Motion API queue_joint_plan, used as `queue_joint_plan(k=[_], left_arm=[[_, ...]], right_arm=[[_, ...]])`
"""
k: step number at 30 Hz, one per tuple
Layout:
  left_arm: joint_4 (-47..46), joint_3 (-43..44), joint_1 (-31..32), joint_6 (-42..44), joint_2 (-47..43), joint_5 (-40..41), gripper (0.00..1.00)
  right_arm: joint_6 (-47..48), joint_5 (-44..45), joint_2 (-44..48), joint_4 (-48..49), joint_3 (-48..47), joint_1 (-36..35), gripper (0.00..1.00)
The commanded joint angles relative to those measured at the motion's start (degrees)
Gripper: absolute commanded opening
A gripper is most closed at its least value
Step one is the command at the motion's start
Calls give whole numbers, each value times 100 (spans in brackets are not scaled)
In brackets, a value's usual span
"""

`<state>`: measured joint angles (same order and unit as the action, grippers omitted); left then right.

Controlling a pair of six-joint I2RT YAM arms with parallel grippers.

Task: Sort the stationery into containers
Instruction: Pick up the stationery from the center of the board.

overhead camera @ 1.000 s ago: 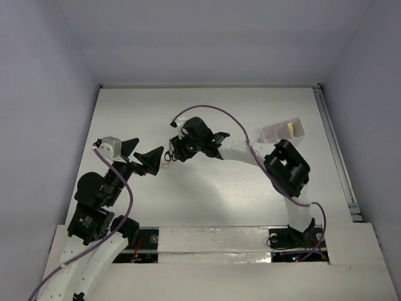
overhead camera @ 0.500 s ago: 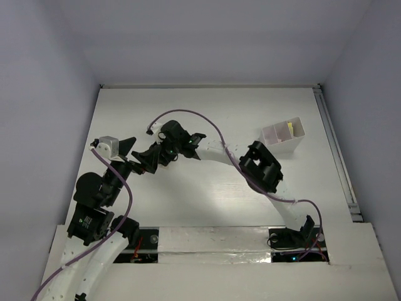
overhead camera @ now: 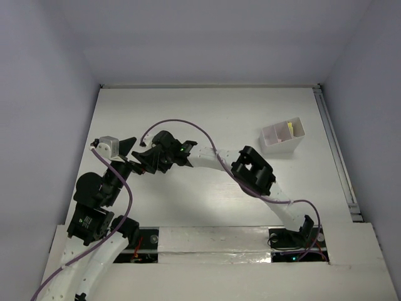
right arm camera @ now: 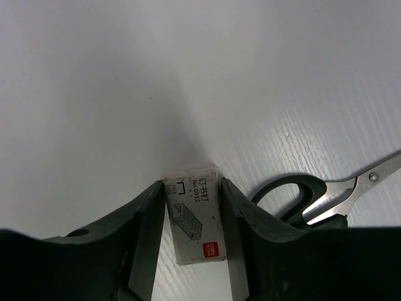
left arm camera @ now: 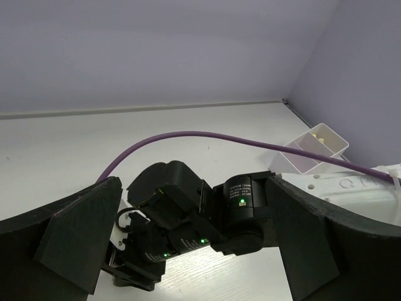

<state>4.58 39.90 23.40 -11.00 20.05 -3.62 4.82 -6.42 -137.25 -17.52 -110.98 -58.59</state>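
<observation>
The pens with yellow ends take up another section of the container, so my right gripper next needs to lift and swing to the right in the top view, over a pen-free section of the container (overhead camera: pixel 271 135).
In the right wrist view a small pale block (right arm camera: pixel 194 219), a printed staple box, lies flat on the white table. My right gripper (right arm camera: pixel 191 188) is shut on it, one finger pressed to each long side. Black-handled scissors (right arm camera: pixel 373 177) lie just right of the right finger. In the top view the right gripper (overhead camera: pixel 145 164) covers both items. My left gripper (overhead camera: pixel 139 155) stands wide open right beside it, and the left gripper (left arm camera: pixel 194 182) frames the right wrist between its fingers. The translucent container (overhead camera: pixel 283 135) stands far right, with something yellow inside.
The right arm's purple cable (overhead camera: pixel 188 124) arcs over the table's middle. The container (left arm camera: pixel 313 147) shows at the far right corner in the left wrist view. A rail (overhead camera: pixel 335 150) runs along the table's right edge. Walls close in the back and sides.
The right arm has swung left from the table's middle to the left gripper, covering the scissors in the top view. Its jaws widened, then narrowed. The left arm has barely moved.
</observation>
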Motion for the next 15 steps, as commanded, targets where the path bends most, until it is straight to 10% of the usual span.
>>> queue_joint_plan(k=[1,15], left_arm=[[-194,237,-37,19,16,-69,99],[-194,229,-37,11,-28,-69,99]], right_arm=[[125,448,-100,11,-258,-100,45],[-921,1711,2392,2339,2216,426,31]])
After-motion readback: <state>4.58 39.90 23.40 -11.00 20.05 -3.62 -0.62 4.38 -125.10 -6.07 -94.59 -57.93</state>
